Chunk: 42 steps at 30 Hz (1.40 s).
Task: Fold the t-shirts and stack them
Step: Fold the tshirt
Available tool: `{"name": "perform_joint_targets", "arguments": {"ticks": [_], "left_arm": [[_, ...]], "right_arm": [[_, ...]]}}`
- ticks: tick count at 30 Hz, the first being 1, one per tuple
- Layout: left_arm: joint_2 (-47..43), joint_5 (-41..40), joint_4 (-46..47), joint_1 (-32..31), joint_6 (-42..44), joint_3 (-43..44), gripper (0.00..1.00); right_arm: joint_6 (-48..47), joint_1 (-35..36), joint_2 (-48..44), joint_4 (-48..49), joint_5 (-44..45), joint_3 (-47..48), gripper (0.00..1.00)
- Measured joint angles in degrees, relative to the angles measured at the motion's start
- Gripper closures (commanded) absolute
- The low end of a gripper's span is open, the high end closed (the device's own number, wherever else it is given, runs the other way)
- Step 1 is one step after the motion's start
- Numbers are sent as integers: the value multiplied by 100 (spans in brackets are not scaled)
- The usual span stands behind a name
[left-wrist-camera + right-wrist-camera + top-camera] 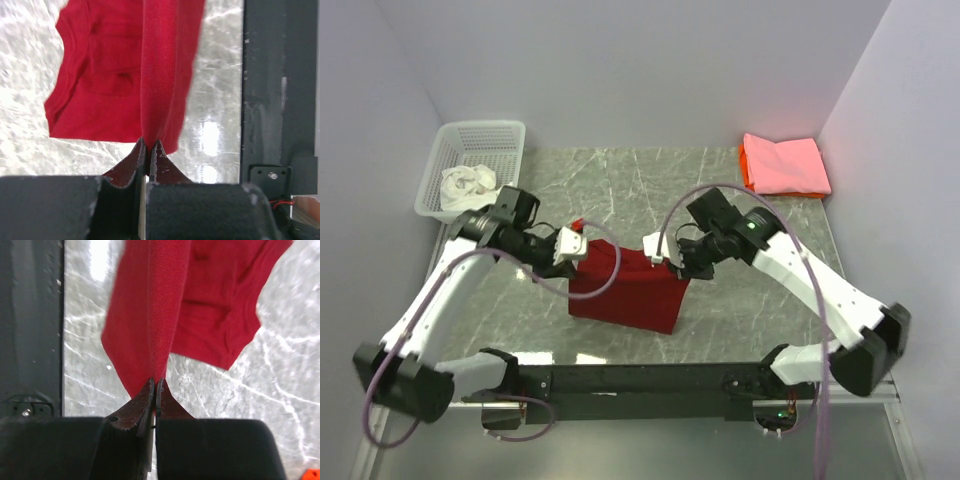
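My left gripper moves outward and down over the shirt's far part [600, 252] [75, 111] next and releases the held edge. That part lies below and outward of my fingers.
A deep red t-shirt [632, 285] hangs between my two grippers over the middle of the table, its lower part draped toward the near edge. My left gripper [575, 247] is shut on the shirt's left top edge; in the left wrist view the red cloth [150, 75] runs straight out of the closed fingertips [149, 144]. My right gripper [660, 255] is shut on the right top edge; the cloth [160, 310] leaves its closed fingertips [155, 383]. A pink t-shirt [785, 163] lies folded on an orange one [744, 170] at the far right. A white t-shirt [468, 183] lies crumpled in the basket.
A white plastic lattice basket [480, 140] stands at the far left corner. The marble tabletop [620, 190] is walled in by white panels on three sides. A black rail [650, 378] with the arm bases runs along the near edge.
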Motion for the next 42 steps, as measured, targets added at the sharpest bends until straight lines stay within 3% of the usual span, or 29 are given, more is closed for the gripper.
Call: {"name": "perform_joint_targets", "arguments": {"ticks": [7,28,42], "left_arm": [[1331,-37,297,334,17,319,100],[4113,-26,374,684,413,2424,97],[5060,11,350,688,640,3073,96]], "right_arm": [[-387,-520,1102,-44,-57,319,100],[-1558,-1434,3838,-981,-227,2796,100],[-1790,-1519,4205,-1333,-260,3193,100]]}}
